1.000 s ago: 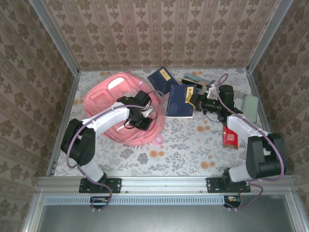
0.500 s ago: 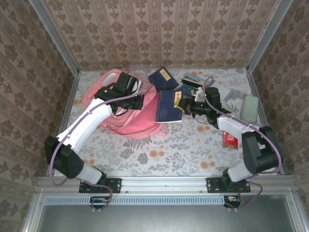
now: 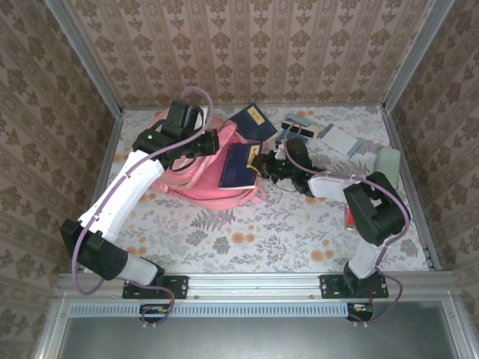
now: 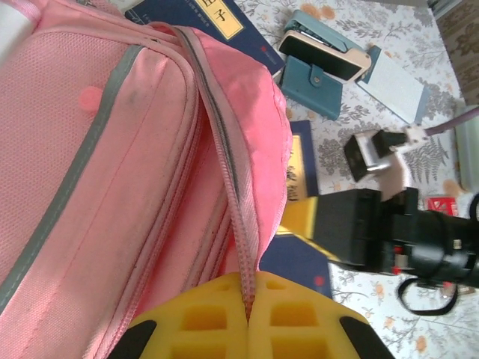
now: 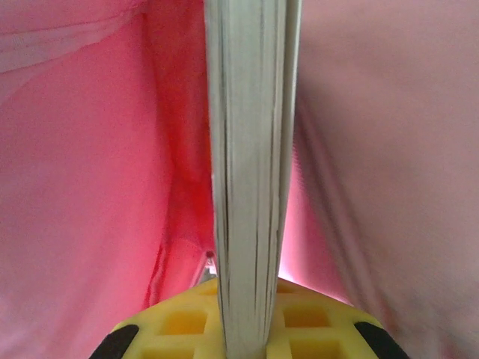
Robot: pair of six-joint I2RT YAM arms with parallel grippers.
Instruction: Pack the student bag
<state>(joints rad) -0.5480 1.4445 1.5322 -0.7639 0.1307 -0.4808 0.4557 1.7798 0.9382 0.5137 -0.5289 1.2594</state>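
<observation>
The right gripper pushes toward the bag's raised flap next and releases the dark blue book inside the bag's opening (image 3: 216, 171) (image 5: 183, 168), since that opening lies ahead of the gripper.
The student bag (image 3: 179, 176), a pink backpack, lies at the left-centre of the table. My left gripper (image 3: 212, 141) is shut on the bag's zipper edge (image 4: 238, 187) and holds the flap up. In the left wrist view the zipper tape runs straight into the left gripper (image 4: 251, 303). My right gripper (image 3: 260, 161) is shut on a dark blue book (image 3: 238, 166) whose left end lies at the bag's mouth. In the right wrist view the book's page edge (image 5: 251, 164) stands upright in the right gripper (image 5: 251, 333), with pink bag fabric (image 5: 90, 164) on both sides.
A second blue book (image 3: 253, 121) lies behind the bag. At the back right are a teal wallet (image 3: 299, 123) and a white pad (image 3: 338, 138). A pale green item (image 3: 388, 166) rests near the right wall. The cell's frame and walls close in the table.
The left arm has stretched out towards the back left, lifting the bag's zipper edge. The right gripper has carried the blue book leftwards to the bag's mouth.
</observation>
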